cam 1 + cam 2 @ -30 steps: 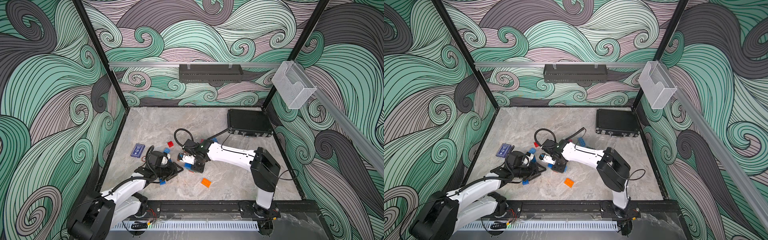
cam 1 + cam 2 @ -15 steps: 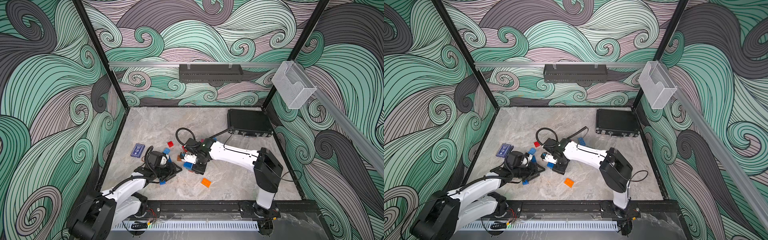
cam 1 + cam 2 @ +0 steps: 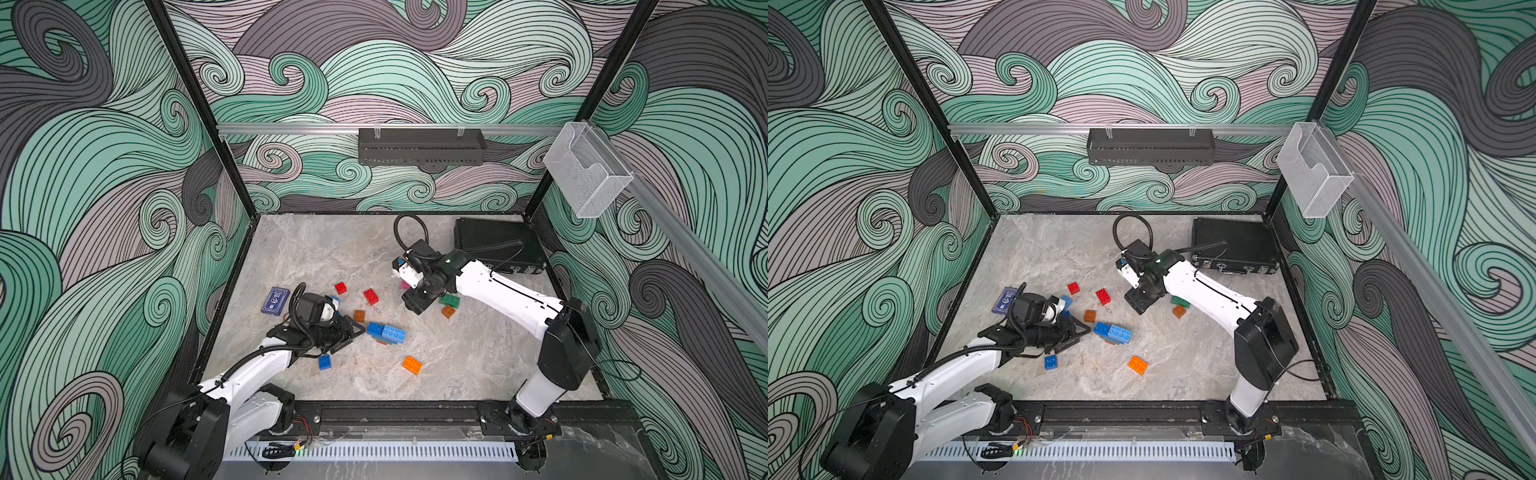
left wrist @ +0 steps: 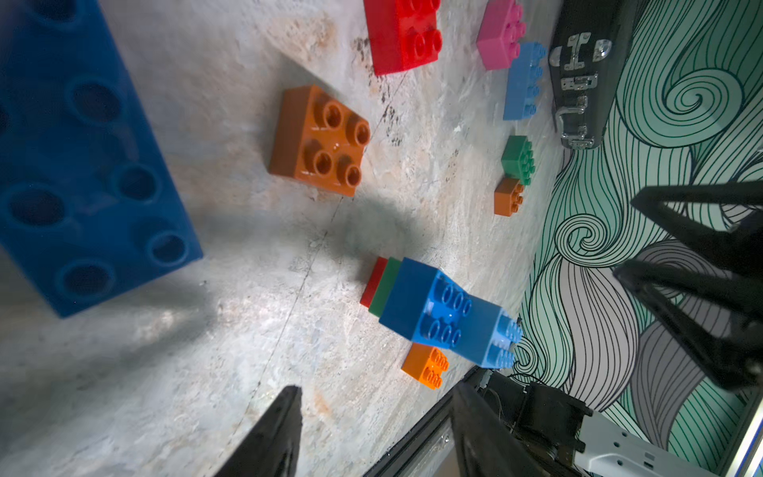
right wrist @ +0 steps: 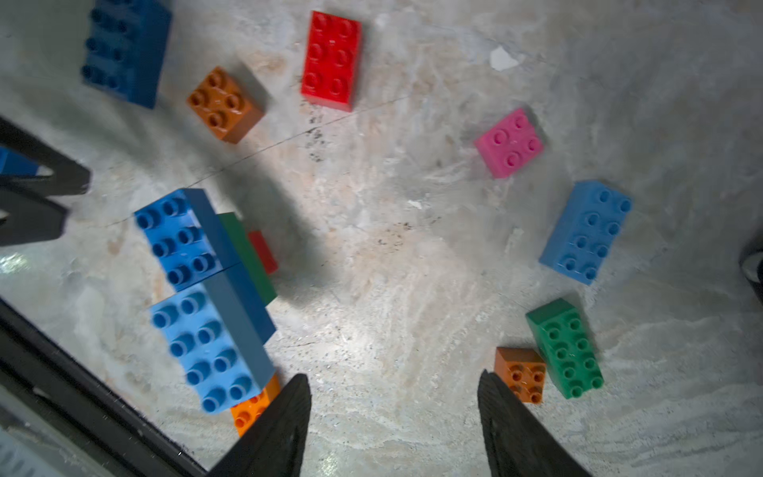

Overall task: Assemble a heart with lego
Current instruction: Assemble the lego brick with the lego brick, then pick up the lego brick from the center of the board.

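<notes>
Next, my right gripper moves outward and down onto the light blue brick (image 5: 586, 230), turning to match its slant, since the brick lies below toward the black case.
A stack of lego (image 3: 387, 332) (image 3: 1113, 332) lies mid-table: a light blue brick on top of a dark blue one, over a green and a red one (image 5: 252, 252). My left gripper (image 3: 353, 332) (image 4: 376, 390) rests low just left of it, open, with bare table between its fingers. My right gripper (image 3: 415, 302) (image 5: 394, 376) hovers behind and to the right of the stack, open and empty. Loose lego lie around: a red oblong (image 3: 371, 296), a small red (image 3: 340, 287), a brown square (image 4: 320, 140), pink (image 5: 510, 142), light blue (image 5: 586, 231), green (image 3: 450, 300), orange (image 3: 412, 365) and a dark blue brick (image 4: 82, 165).
A flat dark blue card box (image 3: 275, 301) lies by the left wall. A black case (image 3: 498, 249) stands at the back right, near the right arm. A small blue brick (image 3: 325, 362) sits beside the left forearm. A black rail (image 3: 415, 411) borders the front edge.
My right gripper has opened, let go of the blue stack and drawn back to the right and upward. The stack stays on the table. The left arm has hardly moved.
</notes>
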{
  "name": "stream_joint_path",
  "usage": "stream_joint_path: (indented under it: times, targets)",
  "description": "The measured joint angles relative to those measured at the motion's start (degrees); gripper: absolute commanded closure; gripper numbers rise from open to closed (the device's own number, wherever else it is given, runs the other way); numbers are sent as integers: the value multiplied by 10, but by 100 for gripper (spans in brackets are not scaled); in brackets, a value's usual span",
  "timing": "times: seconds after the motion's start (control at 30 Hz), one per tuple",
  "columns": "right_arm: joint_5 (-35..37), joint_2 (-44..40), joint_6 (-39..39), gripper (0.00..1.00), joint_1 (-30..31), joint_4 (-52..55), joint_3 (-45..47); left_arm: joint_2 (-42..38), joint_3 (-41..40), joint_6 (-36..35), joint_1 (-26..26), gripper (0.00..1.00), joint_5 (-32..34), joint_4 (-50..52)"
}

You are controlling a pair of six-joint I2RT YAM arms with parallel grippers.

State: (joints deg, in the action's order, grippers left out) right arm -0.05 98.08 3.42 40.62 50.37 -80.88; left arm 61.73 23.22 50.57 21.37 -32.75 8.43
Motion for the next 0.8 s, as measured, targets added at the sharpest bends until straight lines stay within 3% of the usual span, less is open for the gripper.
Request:
stream_joint_path:
  times: [0.4, 0.8]
  targets:
    - [53, 134, -24, 42, -83, -17, -61, 48, 30, -26, -30, 41, -8, 15]
    - [59, 211, -19, 48, -120, -20, -115, 76, 32, -35, -44, 42, -20, 15]
